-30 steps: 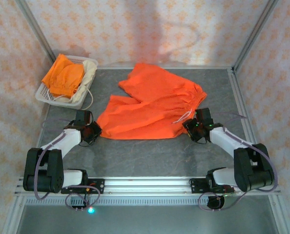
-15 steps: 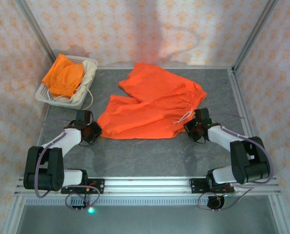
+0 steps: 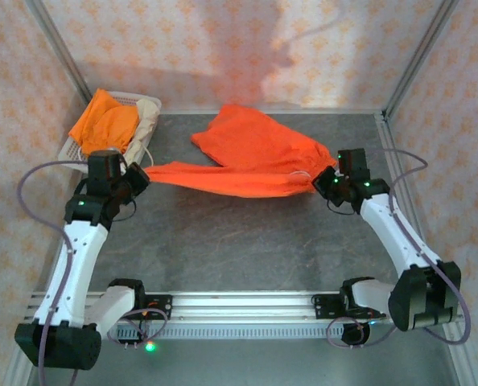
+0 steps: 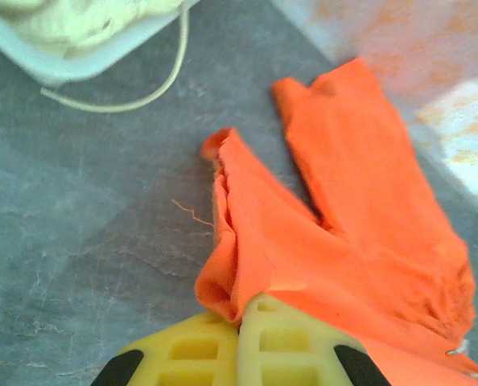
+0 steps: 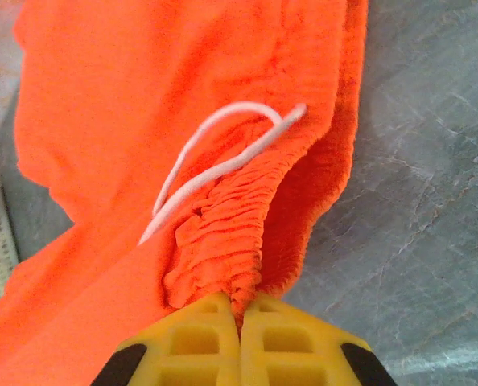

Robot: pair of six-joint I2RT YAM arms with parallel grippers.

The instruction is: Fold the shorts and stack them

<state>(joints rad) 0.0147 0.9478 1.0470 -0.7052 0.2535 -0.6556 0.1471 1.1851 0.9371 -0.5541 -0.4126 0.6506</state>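
The hem corner in my left gripper goes outward over the far leg next and is released there, since the far leg lies outward of it.
One bright orange pair of shorts [image 3: 251, 153] hangs stretched between both grippers, its near edge lifted off the table and its far part still lying on it. My left gripper [image 3: 142, 174] is shut on a leg hem corner; in the left wrist view the yellow fingers [image 4: 241, 310] pinch the orange fold [image 4: 344, 241]. My right gripper [image 3: 324, 178] is shut on the gathered waistband [image 5: 239, 241], beside the white drawstring [image 5: 215, 153]. A second orange pair [image 3: 106, 125] and a cream pair [image 3: 148, 119] lie in the basket.
The white mesh basket [image 3: 68, 149] stands at the back left, close behind my left gripper. A cream cord [image 4: 142, 100] trails from it onto the grey table [image 3: 239, 241]. Metal frame posts and patterned walls close in the back and sides.
The right gripper has shut on the waistband. Both arms have risen and moved toward the back, lifting the near edge of the orange shorts and pulling it taut.
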